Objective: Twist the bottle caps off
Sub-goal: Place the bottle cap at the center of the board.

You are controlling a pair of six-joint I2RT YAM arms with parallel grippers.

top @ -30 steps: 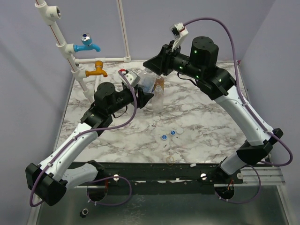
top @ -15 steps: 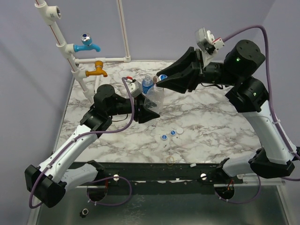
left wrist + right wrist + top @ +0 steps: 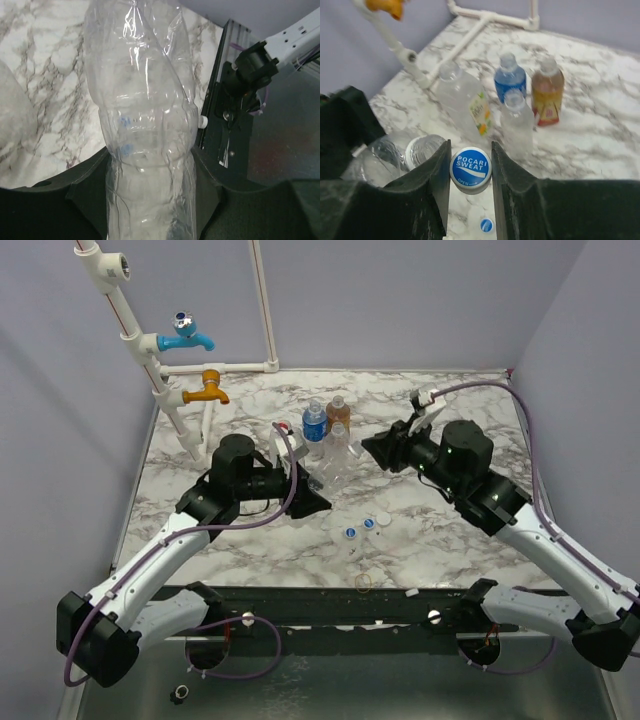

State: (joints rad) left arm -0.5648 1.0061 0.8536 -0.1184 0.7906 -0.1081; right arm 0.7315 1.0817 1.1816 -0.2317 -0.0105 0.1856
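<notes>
My right gripper needs to tilt downward next, move back and down, and let go of the cap, because bare marble beside the loose caps is below and back.
My left gripper (image 3: 147,200) is shut around the body of a clear plain bottle (image 3: 142,115); in the top view it (image 3: 312,496) holds the bottle tilted high above the table. The bottle's open mouth (image 3: 422,149) has no cap. My right gripper (image 3: 470,170) is shut on a blue-and-white bottle cap (image 3: 470,168), held in the air to the right of that bottle; the gripper also shows in the top view (image 3: 370,449). The blue-labelled bottle (image 3: 510,77), the amber bottle (image 3: 547,94), a small plain bottle (image 3: 517,125) and a larger labelled bottle (image 3: 465,102) stand behind.
Three loose caps (image 3: 366,525) lie on the marble near the front, with a thin yellowish ring (image 3: 364,581) by the front edge. A white pipe frame with a blue tap (image 3: 186,336) and an orange tap (image 3: 208,390) stands at the back left.
My right gripper has come away from the held bottle's neck, down and to the right, with the cap in it. My left gripper has lowered the bottle slightly.
</notes>
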